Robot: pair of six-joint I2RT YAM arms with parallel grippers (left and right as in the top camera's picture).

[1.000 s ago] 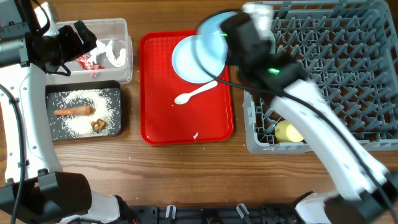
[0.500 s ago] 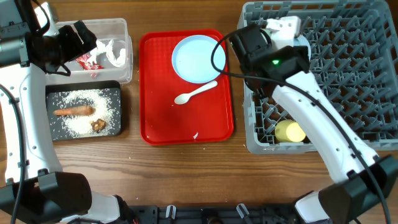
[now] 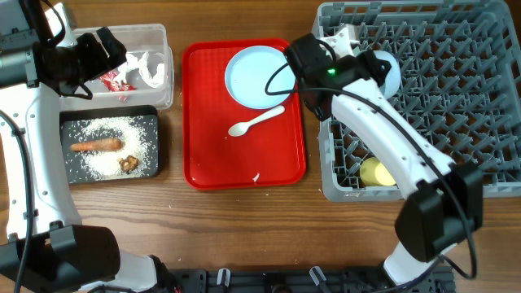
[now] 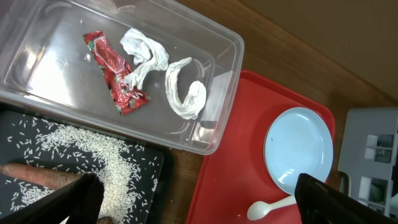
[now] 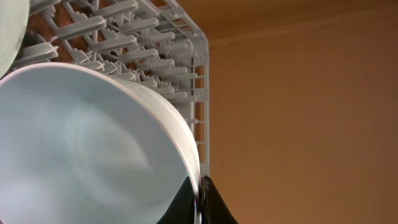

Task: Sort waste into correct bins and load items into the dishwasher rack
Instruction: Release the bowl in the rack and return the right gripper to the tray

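Note:
Next, my right gripper moves down and left in the overhead view to free the bowl [image 5: 81, 149] on pegs beside the second pale rim. The bowl is still held above its place along the left side of the rack, hence the move.
My right gripper [image 5: 199, 186] is shut on the rim of a pale blue bowl [image 5: 81, 149], held on edge among the pegs at the back left of the grey dishwasher rack [image 3: 456, 98]; the bowl also shows in the overhead view [image 3: 384, 70]. A second pale rim [image 5: 9, 31] shows beside it. The plate [image 3: 259, 77] and white spoon [image 3: 255, 122] lie on the red tray [image 3: 244, 163]. A yellow cup [image 3: 378, 172] sits in the rack's front left. My left gripper [image 4: 194, 186] is open and empty above the clear tub [image 4: 37, 37].
The clear tub holds the red-and-white wrapper [image 4: 115, 74] and white paper [image 4: 180, 93]. The black tray [image 3: 73, 167] holds rice [image 3: 106, 155], the carrot piece [image 3: 96, 146] and a brown lump [image 3: 129, 163]. A small white scrap lies on the red tray.
My right arm swung right with the bowl, from above the plate to the rack's back left corner, and turned the bowl on edge among the pegs. The left arm has not moved.

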